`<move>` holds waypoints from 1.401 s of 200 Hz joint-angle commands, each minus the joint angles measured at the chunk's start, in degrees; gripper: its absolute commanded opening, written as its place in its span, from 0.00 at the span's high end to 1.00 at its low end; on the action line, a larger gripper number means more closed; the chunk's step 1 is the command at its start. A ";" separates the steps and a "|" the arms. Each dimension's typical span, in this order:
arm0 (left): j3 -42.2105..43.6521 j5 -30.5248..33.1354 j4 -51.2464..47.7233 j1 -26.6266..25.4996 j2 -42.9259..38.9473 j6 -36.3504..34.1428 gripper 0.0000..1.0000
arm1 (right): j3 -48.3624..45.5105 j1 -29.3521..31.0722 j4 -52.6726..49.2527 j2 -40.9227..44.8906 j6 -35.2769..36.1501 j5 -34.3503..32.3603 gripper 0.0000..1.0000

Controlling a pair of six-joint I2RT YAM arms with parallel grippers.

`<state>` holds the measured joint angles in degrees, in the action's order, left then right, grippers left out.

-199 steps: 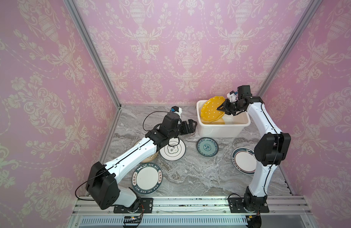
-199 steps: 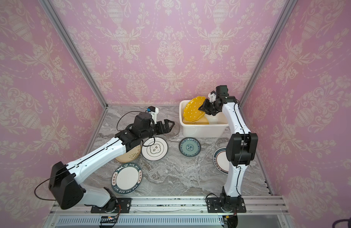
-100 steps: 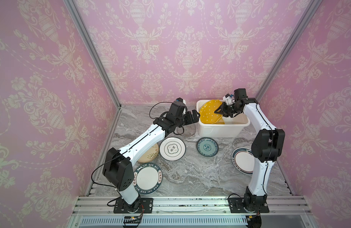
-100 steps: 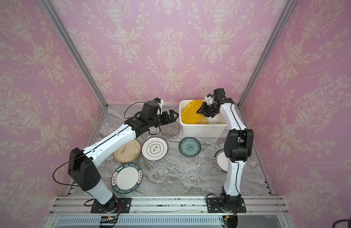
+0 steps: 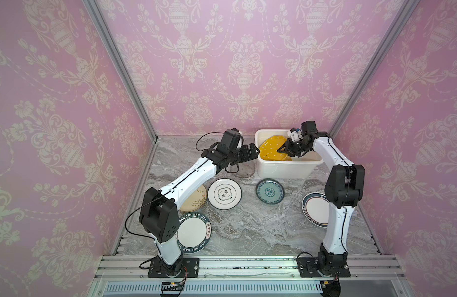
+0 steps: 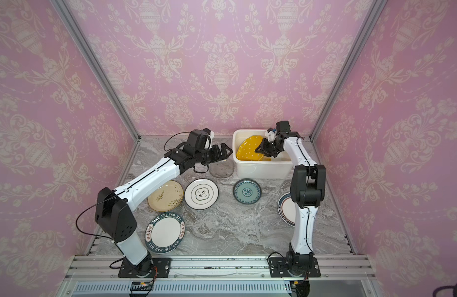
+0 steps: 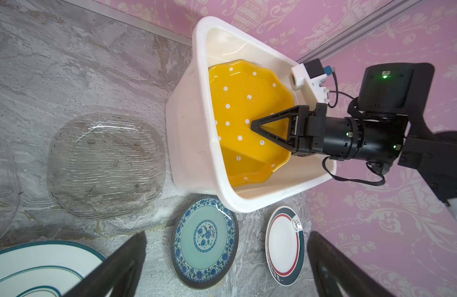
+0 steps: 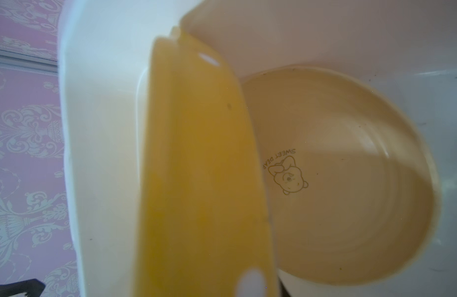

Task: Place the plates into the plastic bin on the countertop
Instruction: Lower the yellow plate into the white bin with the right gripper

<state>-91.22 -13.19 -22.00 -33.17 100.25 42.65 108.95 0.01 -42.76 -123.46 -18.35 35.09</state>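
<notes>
The right gripper lowers the tilted scalloped yellow dotted plate onto the pale yellow plate (image 8: 347,175) lying flat on the bin's bottom below next, and releases it.
The white plastic bin (image 5: 289,168) stands at the back right of the grey countertop (image 5: 248,226). My right gripper (image 5: 281,151) is shut on the scalloped yellow dotted plate (image 5: 271,150), holding it tilted inside the bin against the left wall. Under it a pale yellow plate (image 8: 351,180) lies flat on the bin floor. My left gripper (image 5: 251,151) hovers open and empty just outside the bin's left wall, above a clear glass plate (image 5: 244,171). In the left wrist view its fingers (image 7: 119,267) frame the teal plate (image 7: 205,244).
On the countertop lie a teal plate (image 5: 270,191), a white plate with a flower motif (image 5: 224,194), a cream plate (image 5: 197,199), a lettered dark-rimmed plate (image 5: 194,232) and a dark-rimmed plate (image 5: 315,209) behind the right arm. An aluminium rail (image 5: 248,264) runs along the front.
The left arm has swung back and to the right, bringing its open gripper up to the bin's left wall. The right gripper has lowered the yellow dotted plate deeper into the bin.
</notes>
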 commanded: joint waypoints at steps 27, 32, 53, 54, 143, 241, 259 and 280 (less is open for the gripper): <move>-3.84 -2.19 -4.56 0.36 1.61 -2.82 0.01 | -1.44 -0.01 4.00 -0.02 1.81 2.42 0.79; -4.07 -2.19 -4.88 0.38 1.65 -2.98 0.01 | -1.52 -0.01 3.93 -0.15 1.83 2.04 0.76; -4.30 -2.34 -5.72 0.45 1.71 -3.25 0.01 | -1.88 -0.01 3.57 -0.58 2.25 0.51 0.74; -4.31 -2.35 -5.75 0.42 1.71 -3.26 0.01 | -1.89 -0.01 3.57 -0.61 2.26 0.42 0.74; -4.75 -2.45 -7.50 0.54 2.16 -3.28 0.01 | -2.50 0.24 0.78 -1.36 5.15 -8.72 0.52; -4.71 -2.54 -9.27 0.84 3.02 -3.30 0.01 | -2.61 1.99 -0.98 -3.36 7.62 -15.83 0.34; -4.92 -2.66 -9.40 0.89 3.34 -3.19 0.01 | -2.75 2.17 -1.27 -3.71 7.97 -17.56 0.31; -5.51 -2.71 -9.97 0.92 3.66 -3.20 0.01 | -2.77 2.28 -1.94 -4.37 8.13 -19.89 0.29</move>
<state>-94.37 -14.74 -29.91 -32.71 102.80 40.95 106.26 1.32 -42.83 -126.89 -11.88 17.89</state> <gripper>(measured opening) 0.993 0.697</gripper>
